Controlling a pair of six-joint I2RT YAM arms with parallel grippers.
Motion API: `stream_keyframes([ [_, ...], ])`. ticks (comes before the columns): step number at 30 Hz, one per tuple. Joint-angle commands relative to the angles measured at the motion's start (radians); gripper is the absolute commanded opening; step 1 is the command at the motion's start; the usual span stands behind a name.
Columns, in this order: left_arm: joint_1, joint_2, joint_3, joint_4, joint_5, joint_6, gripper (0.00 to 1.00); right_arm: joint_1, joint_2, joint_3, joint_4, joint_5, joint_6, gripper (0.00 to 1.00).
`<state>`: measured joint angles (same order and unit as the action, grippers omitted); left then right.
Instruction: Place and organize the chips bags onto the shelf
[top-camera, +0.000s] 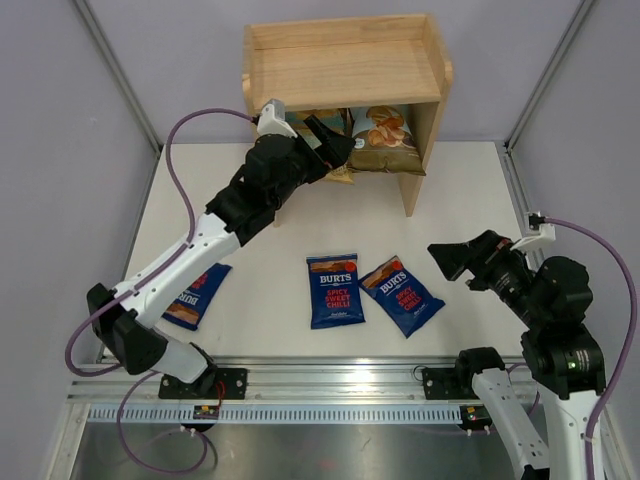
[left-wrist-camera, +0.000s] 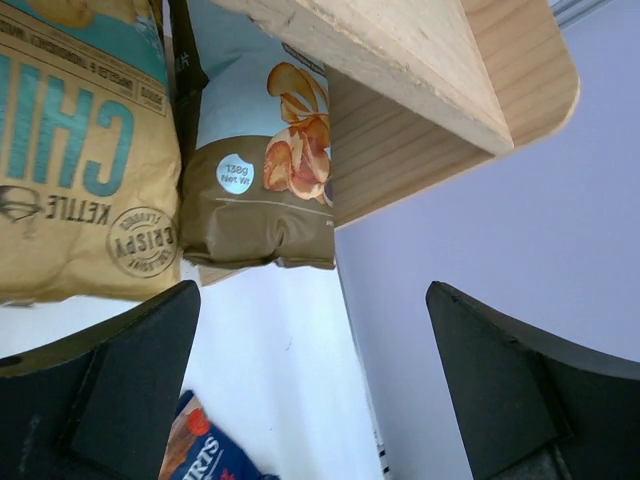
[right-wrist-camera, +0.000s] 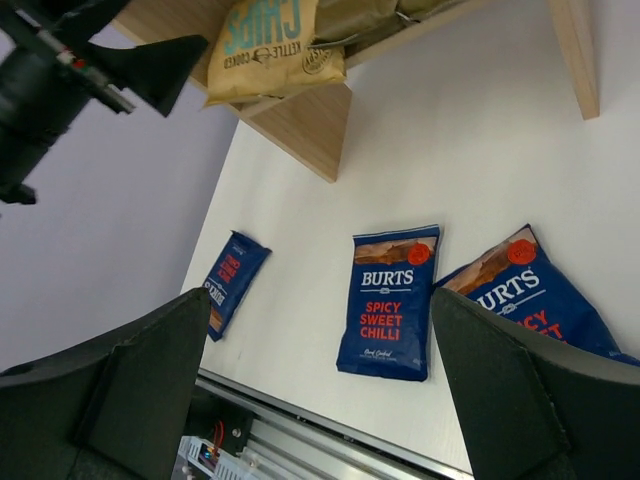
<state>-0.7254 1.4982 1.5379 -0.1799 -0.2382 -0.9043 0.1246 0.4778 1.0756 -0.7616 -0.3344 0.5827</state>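
Observation:
The long edge of the middle Burts bag away from its close neighbour is clear. My left gripper should come back and down from the shelf onto that bag at its far part.
The wooden shelf stands at the back of the table. On its lower tier a tan-and-teal bag and a pale-blue and olive bag stand side by side. My left gripper is open and empty just in front of that tier, partly hiding the tan bag in the top view. Three dark-blue Burts bags lie flat on the table: one in the middle, one to its right, one at the left under my left arm. My right gripper is open and empty above the table, right of the bags.
The white table ends at a metal rail along its near edge. Grey walls and frame posts close in the sides and back. The shelf's top tier holds nothing.

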Motion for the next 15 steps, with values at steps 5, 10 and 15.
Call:
stream_keyframes([
  [5, -0.022, -0.223, -0.185, -0.062, 0.034, 0.218, 0.99, 0.003, -0.01, -0.159, 0.166, -0.066, 0.006, 0.99],
  [10, -0.032, -0.374, -0.378, -0.156, 0.158, 0.304, 0.99, 0.003, -0.062, -0.238, 0.215, -0.115, 0.031, 1.0],
  [15, -0.032, -0.499, -0.646, -0.158, 0.275, 0.335, 0.99, 0.003, -0.091, -0.273, 0.179, -0.184, 0.026, 0.99],
])
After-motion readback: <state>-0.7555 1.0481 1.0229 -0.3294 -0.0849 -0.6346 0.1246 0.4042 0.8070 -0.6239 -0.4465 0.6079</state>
